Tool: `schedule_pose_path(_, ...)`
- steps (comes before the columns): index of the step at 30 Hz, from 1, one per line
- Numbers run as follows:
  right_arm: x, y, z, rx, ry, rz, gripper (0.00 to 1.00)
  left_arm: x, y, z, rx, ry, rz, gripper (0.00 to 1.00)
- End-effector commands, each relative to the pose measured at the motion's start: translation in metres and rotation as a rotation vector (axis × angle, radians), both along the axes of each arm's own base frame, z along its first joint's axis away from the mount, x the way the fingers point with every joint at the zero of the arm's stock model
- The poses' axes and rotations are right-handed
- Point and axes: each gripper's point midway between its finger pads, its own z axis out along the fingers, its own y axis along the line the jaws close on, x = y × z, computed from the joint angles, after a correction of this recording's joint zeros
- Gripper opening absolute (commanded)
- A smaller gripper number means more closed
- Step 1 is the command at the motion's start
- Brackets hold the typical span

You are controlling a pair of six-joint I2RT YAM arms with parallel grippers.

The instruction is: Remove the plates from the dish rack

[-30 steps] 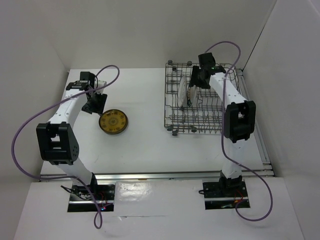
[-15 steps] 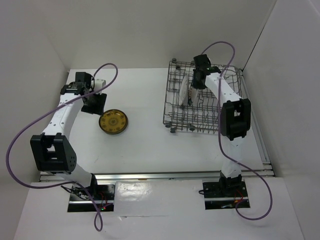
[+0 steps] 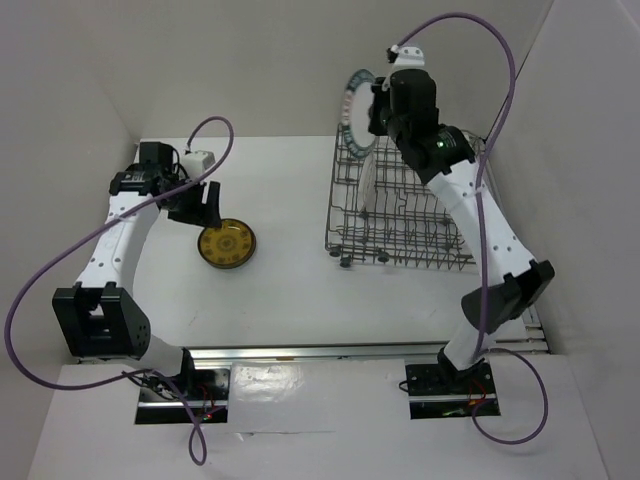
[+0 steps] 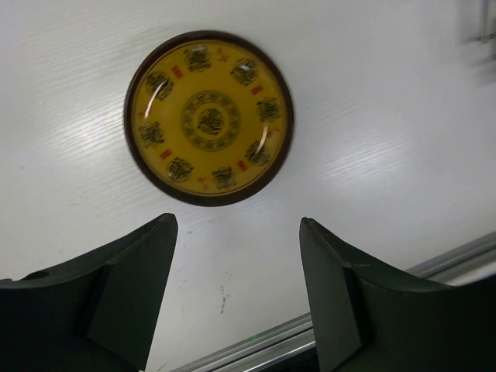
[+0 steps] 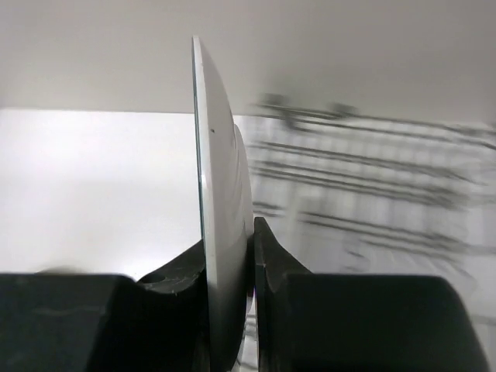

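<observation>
My left gripper tilts toward the right in the top view next and closes on the white plate's near rim, as my right gripper leaves that rim free.
My right gripper is shut on a white plate with a dark rim and holds it on edge, high above the far left corner of the grey wire dish rack. In the right wrist view the plate stands upright, pinched between my right gripper's jaws. Another pale plate seems to stand on edge in the rack's left part. An ochre-yellow plate lies flat on the table. My left gripper is open and empty just beside and above it. The yellow plate lies just ahead of the left gripper.
White walls close in the table at the back and on both sides. A metal rail runs along the near edge. The rack sits close to the right wall. Purple cables loop from both arms.
My right arm has lifted the white plate up out of the rack and towards the back. My left arm has shifted slightly beside the yellow plate, still open.
</observation>
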Motion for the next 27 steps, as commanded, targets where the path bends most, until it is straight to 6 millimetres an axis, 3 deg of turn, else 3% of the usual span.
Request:
schedule_pose_path(1, -0.014, 0.092, -0.008, 0.195, -0.001, 0.355, 0.00, 0.012, -0.015, 0.052, -0.188, -0.155, -0.048, 0.78)
schedule_pose_path(2, -0.018, 0.109, -0.029, 0.236, 0.059, 0.429, 0.00, 0.012, -0.024, 0.060, -0.272, -0.165, -0.066, 0.78)
schedule_pose_path(3, -0.031, 0.137, -0.039, 0.303, 0.116, 0.580, 0.00, 0.016, -0.026, 0.065, -0.317, -0.171, -0.065, 0.78)
schedule_pose_path(5, -0.035, 0.167, -0.062, 0.427, 0.186, 0.697, 0.00, 0.016, -0.039, 0.074, -0.421, -0.150, -0.113, 0.78)
schedule_pose_path(6, -0.039, 0.179, -0.067, 0.484, 0.213, 0.751, 0.00, 0.018, -0.041, 0.068, -0.447, -0.112, -0.116, 0.78)
schedule_pose_path(7, -0.050, 0.197, -0.057, 0.551, 0.200, 0.890, 0.00, 0.019, -0.043, 0.067, -0.459, -0.097, -0.119, 0.80)
schedule_pose_path(8, -0.050, 0.209, -0.070, 0.623, 0.259, 0.923, 0.00, 0.019, -0.045, 0.067, -0.478, -0.085, -0.127, 0.80)
schedule_pose_path(12, -0.073, 0.252, -0.077, 0.705, 0.281, 1.131, 0.00, 0.020, -0.045, 0.064, -0.506, -0.085, -0.127, 0.80)
schedule_pose_path(14, -0.082, 0.269, -0.073, 0.695, 0.264, 1.235, 0.00, 0.029, -0.032, 0.053, -0.450, -0.102, -0.076, 0.80)
schedule_pose_path(15, -0.081, 0.271, -0.075, 0.685, 0.269, 1.246, 0.00, 0.030, -0.032, 0.044, -0.450, -0.080, -0.076, 0.80)
schedule_pose_path(16, -0.081, 0.279, -0.092, 0.680, 0.326, 1.241, 0.00, 0.029, -0.034, 0.040, -0.465, -0.062, -0.089, 0.80)
schedule_pose_path(19, -0.086, 0.287, -0.096, 0.681, 0.334, 1.300, 0.00, 0.037, -0.031, 0.022, -0.462, -0.014, -0.069, 0.78)
schedule_pose_path(21, -0.086, 0.288, -0.109, 0.701, 0.376, 1.282, 0.00, 0.043, -0.026, 0.010, -0.448, 0.021, -0.049, 0.78)
schedule_pose_path(25, -0.091, 0.290, -0.111, 0.716, 0.385, 1.335, 0.00, 0.051, -0.026, 0.002, -0.457, 0.050, -0.054, 0.78)
schedule_pose_path(27, -0.089, 0.293, -0.123, 0.718, 0.408, 1.358, 0.00, 0.055, -0.027, 0.008, -0.463, 0.033, -0.075, 0.73)
